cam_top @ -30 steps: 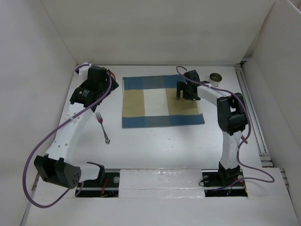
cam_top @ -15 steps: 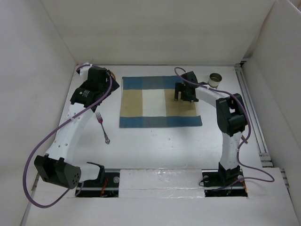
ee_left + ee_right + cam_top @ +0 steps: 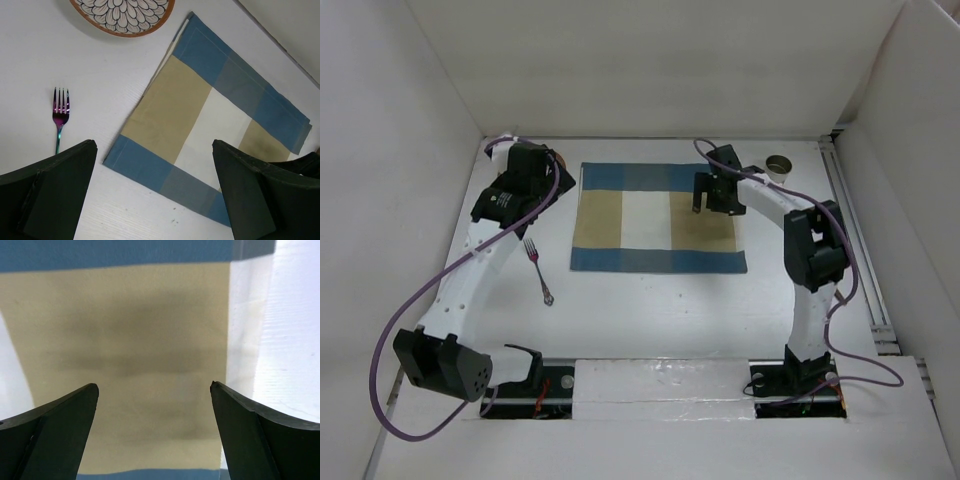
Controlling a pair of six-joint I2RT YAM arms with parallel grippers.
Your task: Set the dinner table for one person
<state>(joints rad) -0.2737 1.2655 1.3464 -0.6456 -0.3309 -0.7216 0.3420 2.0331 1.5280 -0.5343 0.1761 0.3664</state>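
My left gripper needs to go down and to its left in the top view, onto the plate's rim opposite the placemat, because the plate [image 3: 122, 12] lies below it on that side.
The white dinner table [image 3: 660, 310] carries a blue-and-tan checked placemat [image 3: 658, 218] at its middle back. A purple fork [image 3: 538, 268] lies to the left of it. A flower-patterned plate [image 3: 122, 12] with an orange rim lies at the back left, mostly hidden under my left arm in the top view. My left gripper [image 3: 533, 205] hangs open and empty above the table between fork and placemat [image 3: 215, 115]. My right gripper [image 3: 701, 198] is open and empty, low over the tan patch at the placemat's right end [image 3: 150, 340].
A small metal cup [image 3: 779, 167] stands at the back right beside the right arm. White panels wall the table on the left, back and right. A rail runs along the right edge [image 3: 860, 260].
The placemat has slid a little to the left and now lies squarer to the table. The right gripper has stayed over its right end. The left arm has barely moved.
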